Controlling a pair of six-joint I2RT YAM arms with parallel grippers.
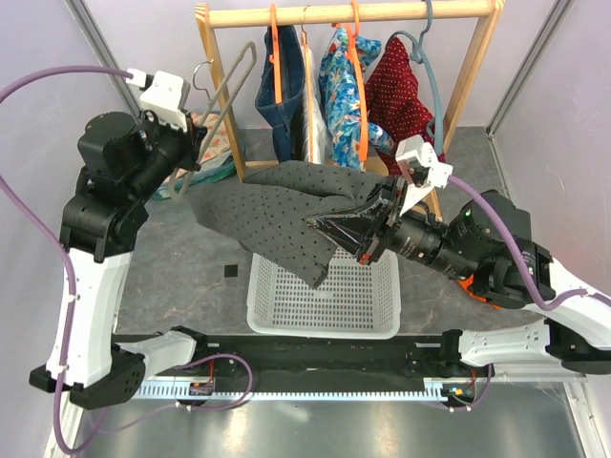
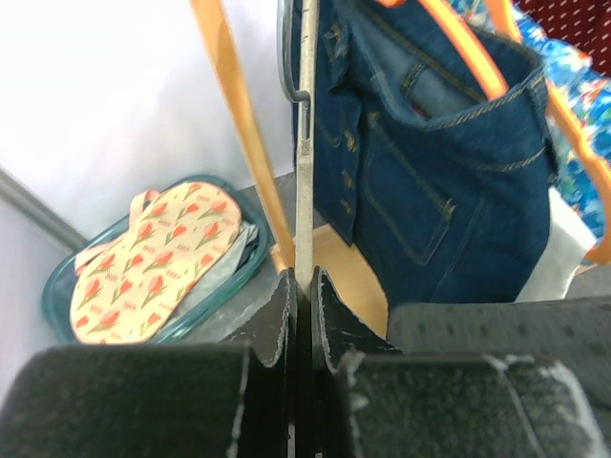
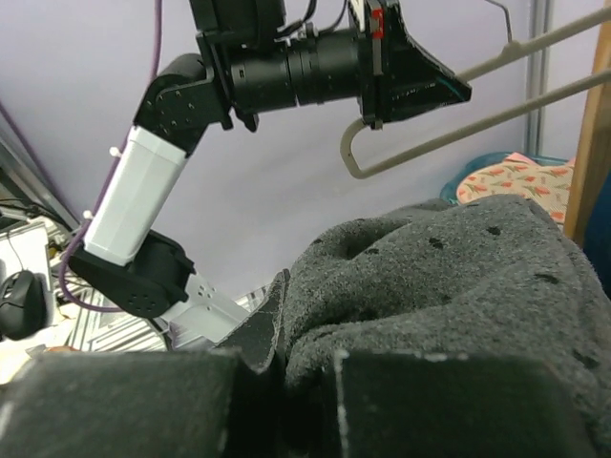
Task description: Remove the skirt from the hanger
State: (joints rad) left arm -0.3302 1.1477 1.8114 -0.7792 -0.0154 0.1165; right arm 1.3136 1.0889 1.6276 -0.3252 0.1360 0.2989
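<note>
The robot's left gripper should next carry the bare grey hanger outward, set the hanger's hook on the bar's left end beside the blue denim skirt and let go of the hanger.
The dark navy denim skirt (image 1: 286, 119) hangs on an orange hanger (image 1: 277, 57) on the rail at the back, and neither gripper touches it. It fills the upper right of the left wrist view (image 2: 439, 181), with the orange hanger (image 2: 468, 43) in its waistband. My left gripper (image 1: 194, 143) (image 2: 304, 286) is shut on a thin grey hanger (image 1: 229, 81) (image 2: 304, 172) held up at the left. My right gripper (image 1: 351, 232) (image 3: 286, 320) is shut on a dark grey dotted garment (image 1: 258, 215) (image 3: 458, 286), which drapes over the basket. The grey hanger (image 3: 458, 134) shows bare above that garment.
A white slatted basket (image 1: 325, 305) stands at the front centre. The wooden rack (image 1: 382, 11) also holds a blue floral garment (image 1: 339, 76) and a red dotted one (image 1: 401, 91). A teal tub with tulip-print cloth (image 2: 153, 258) sits by the rack's left leg.
</note>
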